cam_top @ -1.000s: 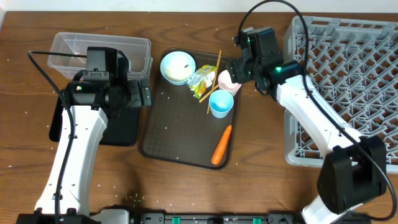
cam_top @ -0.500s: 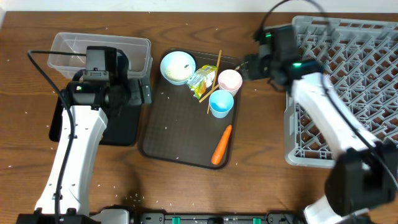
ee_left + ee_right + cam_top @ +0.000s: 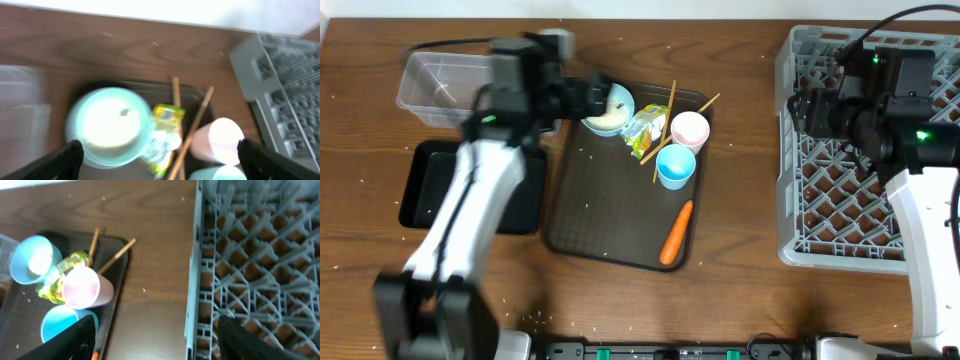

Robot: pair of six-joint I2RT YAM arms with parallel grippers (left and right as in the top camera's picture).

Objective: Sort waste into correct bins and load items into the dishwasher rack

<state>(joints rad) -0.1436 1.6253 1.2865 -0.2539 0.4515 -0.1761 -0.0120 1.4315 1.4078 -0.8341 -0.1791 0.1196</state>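
Note:
The left gripper moves past the bowl (image 3: 615, 108) and wrapper (image 3: 646, 132), then down onto the side of the pink cup's rim by the chopsticks next, since the cup's open rim faces up.
On the brown tray (image 3: 600, 215) lie a light blue bowl (image 3: 615, 108), a crumpled wrapper (image 3: 646, 132), wooden chopsticks (image 3: 666, 125), a pink cup (image 3: 689, 130), a light blue cup (image 3: 675, 166) and an orange carrot (image 3: 676, 232). My left gripper (image 3: 592, 98) hovers open at the bowl's left edge; its wrist view shows the bowl (image 3: 110, 125), wrapper (image 3: 165, 132) and pink cup (image 3: 220, 142) between wide fingers. My right gripper (image 3: 798, 112) is open and empty over the left edge of the grey dishwasher rack (image 3: 880, 170), away from the pink cup (image 3: 85, 287).
A clear tub (image 3: 440, 85) stands at the back left, with a black tray (image 3: 470, 195) in front of it. A strip of bare wood (image 3: 155, 280) separates the brown tray from the rack (image 3: 260, 255).
My left arm swung from above the black tray up and right to the bowl. My right arm pulled away from the pink cup to the rack's left edge, carrying nothing.

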